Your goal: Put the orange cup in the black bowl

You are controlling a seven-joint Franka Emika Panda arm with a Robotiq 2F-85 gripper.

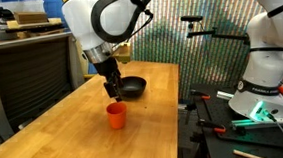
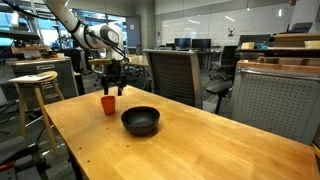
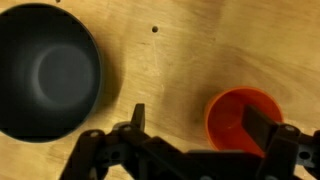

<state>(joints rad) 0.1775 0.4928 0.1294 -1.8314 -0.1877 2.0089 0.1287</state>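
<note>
My gripper should next go down onto the orange cup's rim on the bowl's side (image 1: pixel 118 103) (image 3: pixel 209 119), because that part of the cup's side is between its open fingers.
The orange cup (image 1: pixel 116 114) stands upright on the wooden table; it also shows in the other exterior view (image 2: pixel 108 104) and at the lower right of the wrist view (image 3: pixel 240 120). The black bowl (image 1: pixel 131 87) sits beside it, empty, seen too in an exterior view (image 2: pixel 140 121) and at the upper left of the wrist view (image 3: pixel 45 70). My gripper (image 3: pixel 200 122) hangs just above the cup, open. One finger is over the cup's mouth, the other over bare table beside it. In both exterior views the gripper (image 1: pixel 112 89) (image 2: pixel 112 84) is right above the cup.
The wooden table (image 1: pixel 75 134) has a near edge with a black stand and cables at its side. The base of my own white arm (image 1: pixel 265 50) stands beside the table. An office chair (image 2: pixel 170 70) and a wooden stool (image 2: pixel 35 85) stand beside the table.
</note>
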